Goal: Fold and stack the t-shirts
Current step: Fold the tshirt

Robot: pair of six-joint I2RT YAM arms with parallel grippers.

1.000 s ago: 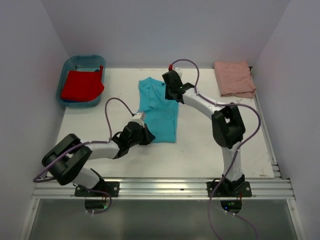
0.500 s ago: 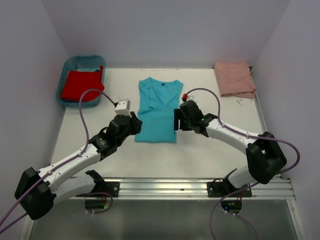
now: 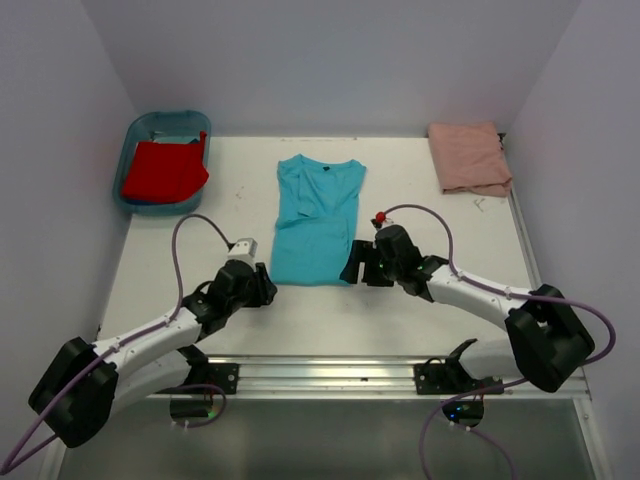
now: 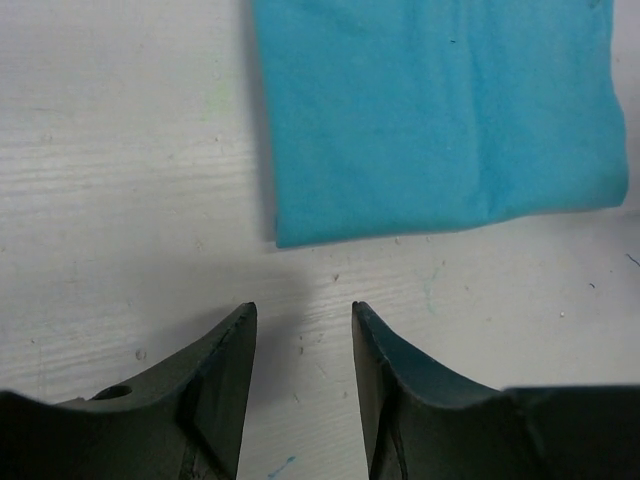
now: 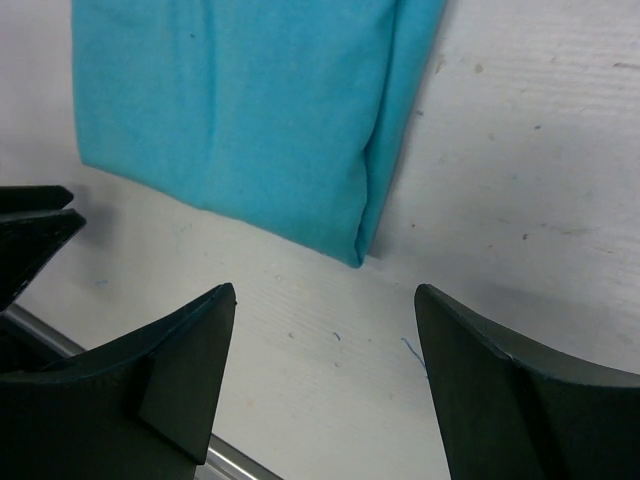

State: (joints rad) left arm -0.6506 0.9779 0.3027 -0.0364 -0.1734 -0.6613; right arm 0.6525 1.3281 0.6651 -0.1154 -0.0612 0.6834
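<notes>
My right gripper lowers its open fingers onto the turquoise t-shirt's folded near corner [image 3: 348, 283] [image 5: 354, 250] next, since that corner lies below and just ahead of its fingers.
A turquoise t-shirt [image 3: 313, 220] lies flat in the table's middle, its sides folded in, neck at the far end. My left gripper [image 3: 266, 286] is open just short of its near left corner. In the left wrist view, bare table lies between my left gripper's [image 4: 302, 310] fingers and the turquoise t-shirt's hem [image 4: 440, 110] lies ahead. My right gripper [image 3: 351, 268] stands wide open at the near right corner. In the right wrist view, that folded corner [image 5: 240, 110] is just ahead of my right gripper [image 5: 325, 290]. A pale pink t-shirt [image 3: 468, 158] lies folded at the back right. A red t-shirt [image 3: 165, 170] sits in the tub.
The blue plastic tub [image 3: 160, 117] stands at the back left corner. An aluminium rail [image 3: 330, 375] runs along the near edge, carrying both arm bases. Purple cables loop over both arms. Grey walls close the table on three sides.
Both grippers have opened and let go of the turquoise shirt. Both arms drew back toward the near edge, down to the shirt's near corners. The shirt lies flat with its right side folded in.
</notes>
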